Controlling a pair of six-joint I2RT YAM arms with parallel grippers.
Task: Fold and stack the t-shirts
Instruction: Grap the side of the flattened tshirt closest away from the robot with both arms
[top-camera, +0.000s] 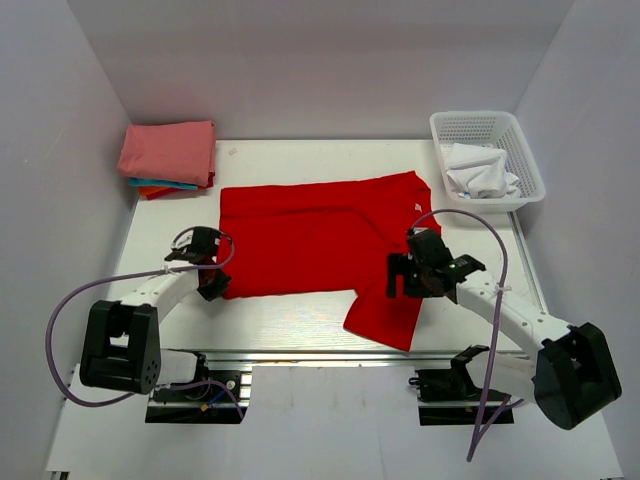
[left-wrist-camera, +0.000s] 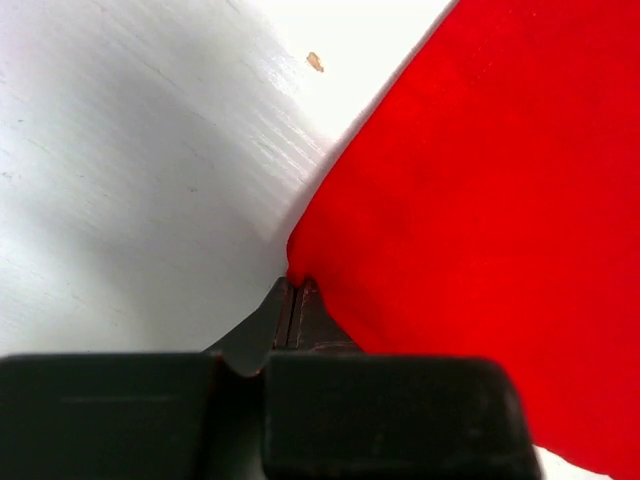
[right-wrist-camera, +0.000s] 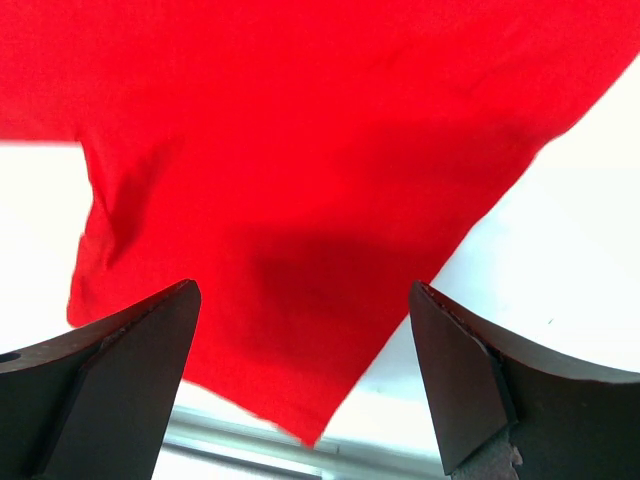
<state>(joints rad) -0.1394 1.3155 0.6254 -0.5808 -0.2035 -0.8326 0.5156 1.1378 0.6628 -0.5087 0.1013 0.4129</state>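
I will next move my right gripper back toward the metal bar, then down onto the sleeve's pointed near corner (top-camera: 406, 348) (right-wrist-camera: 310, 436), because that sleeve still sticks out.
A bright red t-shirt (top-camera: 300, 240) lies spread flat in the middle of the table, with a small white neck label (top-camera: 416, 207) at its right end. One sleeve (top-camera: 385, 310) points toward the front edge. My left gripper (top-camera: 213, 290) sits at the shirt's near left corner. In the left wrist view it (left-wrist-camera: 296, 287) is shut on that corner of the red cloth (left-wrist-camera: 480, 200). My right gripper (top-camera: 397, 280) hovers above the sleeve. In the right wrist view it (right-wrist-camera: 300, 320) is wide open and empty over the red sleeve (right-wrist-camera: 300, 150).
A stack of folded shirts (top-camera: 168, 152) sits at the back left, pink on top of teal and orange-red. A white basket (top-camera: 520, 150) holding white cloth (top-camera: 480, 170) stands at the back right. A metal rail (top-camera: 320, 356) runs along the front edge.
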